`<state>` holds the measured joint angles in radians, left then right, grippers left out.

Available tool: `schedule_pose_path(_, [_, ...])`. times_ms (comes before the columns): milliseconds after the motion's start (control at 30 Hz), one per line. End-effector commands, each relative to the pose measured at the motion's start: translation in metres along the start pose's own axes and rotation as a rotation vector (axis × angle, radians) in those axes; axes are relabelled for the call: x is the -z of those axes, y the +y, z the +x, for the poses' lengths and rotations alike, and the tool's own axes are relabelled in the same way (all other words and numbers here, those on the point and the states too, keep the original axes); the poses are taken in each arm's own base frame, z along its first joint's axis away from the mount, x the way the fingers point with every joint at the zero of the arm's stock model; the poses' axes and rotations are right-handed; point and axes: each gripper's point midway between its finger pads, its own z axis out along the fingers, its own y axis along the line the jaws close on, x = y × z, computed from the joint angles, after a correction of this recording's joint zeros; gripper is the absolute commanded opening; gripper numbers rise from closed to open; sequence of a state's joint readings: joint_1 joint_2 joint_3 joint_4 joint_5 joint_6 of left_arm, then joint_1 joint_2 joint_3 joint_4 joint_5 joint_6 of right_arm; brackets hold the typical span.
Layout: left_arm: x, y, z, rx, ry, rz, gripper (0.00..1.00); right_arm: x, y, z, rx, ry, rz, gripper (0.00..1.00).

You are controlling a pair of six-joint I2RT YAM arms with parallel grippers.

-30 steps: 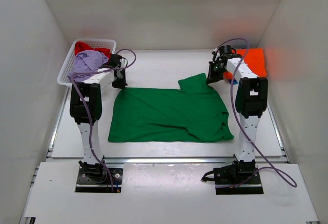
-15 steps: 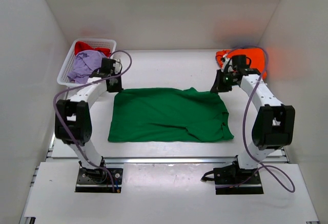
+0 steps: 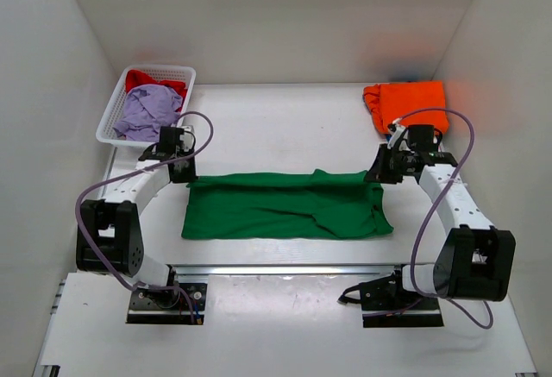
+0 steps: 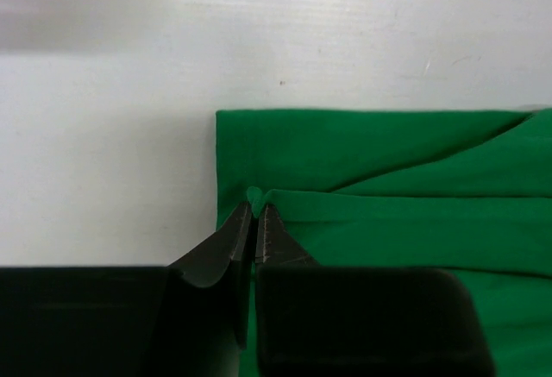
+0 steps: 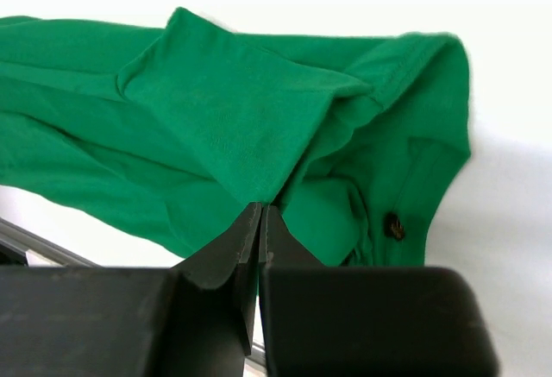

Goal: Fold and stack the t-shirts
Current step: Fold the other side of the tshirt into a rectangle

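Observation:
I will next pull the pinched edge in my left gripper back toward the near part of the green t-shirt behind the gripper and let it go, because the fold is still narrow.
The bright green t-shirt point(image 3: 285, 209) lies across the middle of the table as a wide, shallow band, its far part folded over toward the near side. My left gripper point(image 3: 184, 172) is at its far left corner, shut on a pinch of the green edge point(image 4: 256, 197). At the far right corner, my right gripper point(image 3: 378, 172) is shut on a folded flap of the same shirt point(image 5: 233, 118). In the right wrist view the cloth bunches in folds by the sleeve. An orange t-shirt point(image 3: 407, 103) lies folded at the back right.
A white mesh basket point(image 3: 110, 114) stands at the back left with a lavender t-shirt point(image 3: 145, 108) and a red one point(image 3: 142, 78) inside. The table's metal front rail point(image 3: 285, 267) runs just beyond the shirt's near edge. White walls close in on three sides.
Both grippers have pulled the green shirt's far edge toward the near side, folding it over. The shirt now looks much shallower front to back, and both arms have swung outward.

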<state>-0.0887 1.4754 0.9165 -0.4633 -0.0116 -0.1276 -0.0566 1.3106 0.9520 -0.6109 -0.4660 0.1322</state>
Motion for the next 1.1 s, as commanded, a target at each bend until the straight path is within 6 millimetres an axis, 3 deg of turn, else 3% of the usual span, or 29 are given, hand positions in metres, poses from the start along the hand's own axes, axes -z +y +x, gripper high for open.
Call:
schedule_pose_path(0, [0.008, 0.000, -0.006, -0.015, -0.055, 0.008, 0.01, 0.004, -0.002, 0.004, -0.007, -0.028, -0.007, 0.00])
schedule_pose_path(233, [0.015, -0.002, 0.006, -0.020, -0.065, 0.018, 0.05, 0.011, -0.009, 0.022, -0.027, -0.016, 0.019, 0.00])
schedule_pose_path(467, [0.026, 0.001, 0.016, -0.026, -0.072, 0.010, 0.01, 0.012, -0.012, 0.035, -0.047, -0.007, 0.030, 0.00])
schedule_pose_path(733, [0.027, 0.000, 0.033, -0.037, -0.064, 0.012, 0.09, 0.025, -0.019, 0.051, -0.091, 0.033, 0.109, 0.00])
schedule_pose_path(767, [0.028, 0.000, 0.033, -0.035, -0.062, 0.015, 0.12, 0.028, -0.021, 0.052, -0.100, 0.040, 0.123, 0.00])
schedule_pose_path(800, [0.028, 0.000, 0.036, -0.036, -0.052, 0.014, 0.21, 0.029, -0.022, 0.052, -0.097, 0.039, 0.134, 0.00])
schedule_pose_path(833, [0.029, 0.000, 0.039, -0.030, -0.038, 0.016, 0.38, 0.030, -0.027, 0.056, -0.118, 0.053, 0.162, 0.00])
schedule_pose_path(933, [0.037, -0.004, 0.039, -0.035, -0.042, 0.031, 0.47, 0.037, -0.042, 0.055, -0.142, 0.028, 0.237, 0.04])
schedule_pose_path(1067, [0.055, -0.007, 0.022, -0.019, -0.125, 0.042, 0.52, 0.048, -0.047, 0.044, -0.140, -0.031, 0.280, 0.28])
